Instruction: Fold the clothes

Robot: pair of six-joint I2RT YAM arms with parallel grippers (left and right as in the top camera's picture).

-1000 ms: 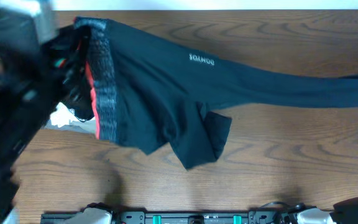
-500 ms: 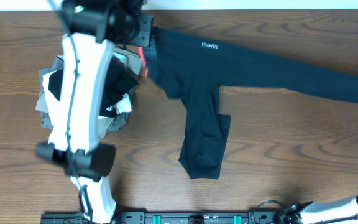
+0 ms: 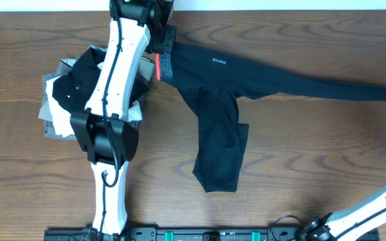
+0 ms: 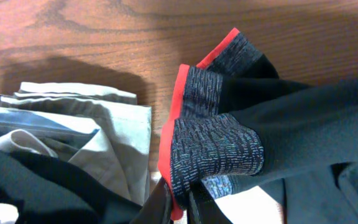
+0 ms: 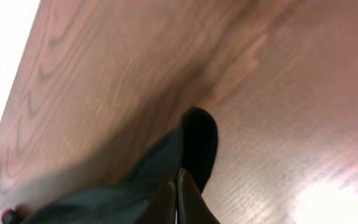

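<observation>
My right gripper should next move away from my base toward the waistband, and it should lower the black leg's end onto the wood (image 5: 164, 183) as it goes.
The black leggings (image 3: 267, 72) lie stretched along the far side of the table. Their grey and coral-red waistband (image 3: 165, 65) is at the left, with the white logo (image 3: 219, 61) beside it. One leg runs out past the right edge. The other leg (image 3: 218, 154) hangs toward the front, doubled at its end. My left gripper (image 3: 163, 48) is shut on the waistband, seen close in the left wrist view (image 4: 178, 200) with the waistband (image 4: 213, 146) bunched above the fingers. My right gripper (image 5: 178, 179) is shut on the end of the black leg (image 5: 194, 143), just over the wood. It is outside the overhead view.
A pile of other garments (image 3: 62, 107), black, white and grey, lies at the left beside my left arm (image 3: 112, 107); beige cloth (image 4: 98, 137) shows in the left wrist view. My right arm (image 3: 380, 204) crosses the front right corner. The table's far edge runs close behind the leggings.
My left gripper has carried the waistband to the right and farther back. The long leg has been drawn thinner and straighter toward the right. More of the pile came into view.
</observation>
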